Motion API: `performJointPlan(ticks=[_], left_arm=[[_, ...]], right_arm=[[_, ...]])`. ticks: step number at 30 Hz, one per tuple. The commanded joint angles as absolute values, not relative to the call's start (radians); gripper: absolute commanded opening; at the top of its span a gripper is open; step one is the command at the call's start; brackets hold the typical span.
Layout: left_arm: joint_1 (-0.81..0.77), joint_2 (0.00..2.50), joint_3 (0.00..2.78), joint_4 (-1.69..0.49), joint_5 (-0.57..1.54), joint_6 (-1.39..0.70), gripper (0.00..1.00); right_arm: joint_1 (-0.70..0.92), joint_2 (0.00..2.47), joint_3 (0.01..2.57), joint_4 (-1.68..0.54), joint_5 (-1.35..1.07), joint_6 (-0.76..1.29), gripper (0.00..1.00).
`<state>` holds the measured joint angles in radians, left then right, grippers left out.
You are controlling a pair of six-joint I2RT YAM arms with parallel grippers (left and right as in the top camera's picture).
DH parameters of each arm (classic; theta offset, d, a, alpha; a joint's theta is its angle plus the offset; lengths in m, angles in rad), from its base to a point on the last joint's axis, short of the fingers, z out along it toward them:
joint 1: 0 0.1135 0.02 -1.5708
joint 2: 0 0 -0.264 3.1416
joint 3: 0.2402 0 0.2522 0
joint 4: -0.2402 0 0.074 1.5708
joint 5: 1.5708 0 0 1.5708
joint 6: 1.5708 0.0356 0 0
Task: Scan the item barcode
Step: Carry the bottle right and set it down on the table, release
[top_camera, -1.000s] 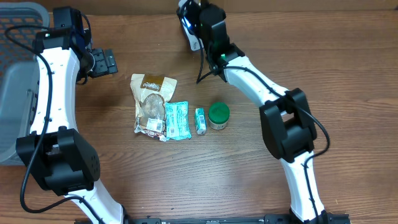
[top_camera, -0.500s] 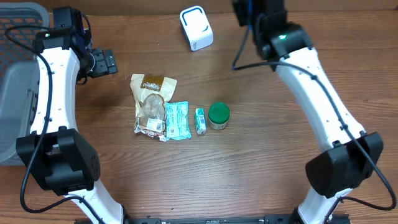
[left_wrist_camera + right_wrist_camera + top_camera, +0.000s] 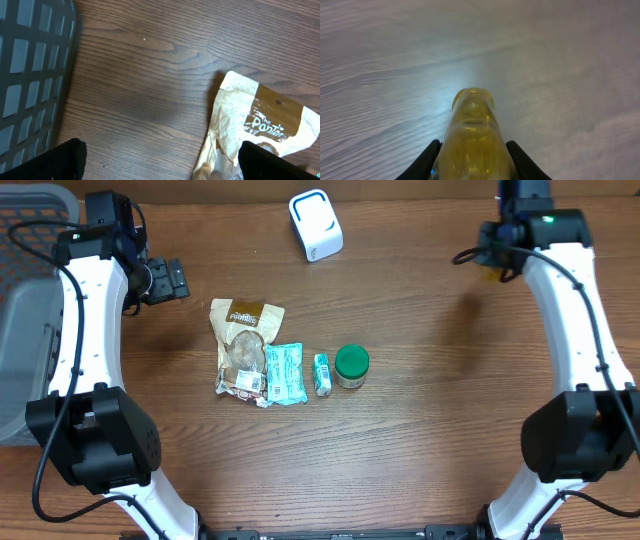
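My right gripper brings the yellow bottle down and back onto bare tabletop next, clear of the green-lidded jar, and lets go of it there.
My right gripper is shut on a translucent yellow bottle-like item, whose rounded end points away over the table. Overhead, that gripper hangs at the far right back, with a bit of the yellow item showing under it. The white barcode scanner stands at the back centre, well left of it. No barcode shows on the item. My left gripper is open at the back left; in its wrist view the left gripper holds nothing, one fingertip over the corner of a brown pouch.
A row of goods lies mid-table: the brown pouch, a teal packet, a small green box and a green-lidded jar. A grey mesh basket sits at the left edge, and its wall shows in the left wrist view.
My right arm swung from beside the scanner far to the right, carrying the yellow item. The left arm has not moved.
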<state>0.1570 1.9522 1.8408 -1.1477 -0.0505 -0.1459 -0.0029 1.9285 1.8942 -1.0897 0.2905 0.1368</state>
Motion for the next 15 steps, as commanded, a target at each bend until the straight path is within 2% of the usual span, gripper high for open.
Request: performJointPlan(ticks=[1, 6, 9, 15], left_arm=[[0.15, 1.942, 1.851, -1.147, -0.059, -0.127, 1.0], [0.15, 1.942, 1.851, -1.147, -0.059, -0.127, 0.99], [0.15, 1.942, 1.851, -1.147, -0.059, -0.127, 1.0], [0.15, 1.942, 1.851, -1.148, -0.059, -0.127, 1.0]], right_arm=[[-0.064, 1.929, 1.827, -1.11, 0.25, 0.24, 0.09], [-0.11, 1.929, 1.74, -1.086, 0.196, 0.24, 0.14], [-0.115, 1.929, 1.713, -1.095, 0.196, 0.239, 0.21], [-0.114, 1.929, 1.708, -1.171, 0.172, 0.24, 0.21]])
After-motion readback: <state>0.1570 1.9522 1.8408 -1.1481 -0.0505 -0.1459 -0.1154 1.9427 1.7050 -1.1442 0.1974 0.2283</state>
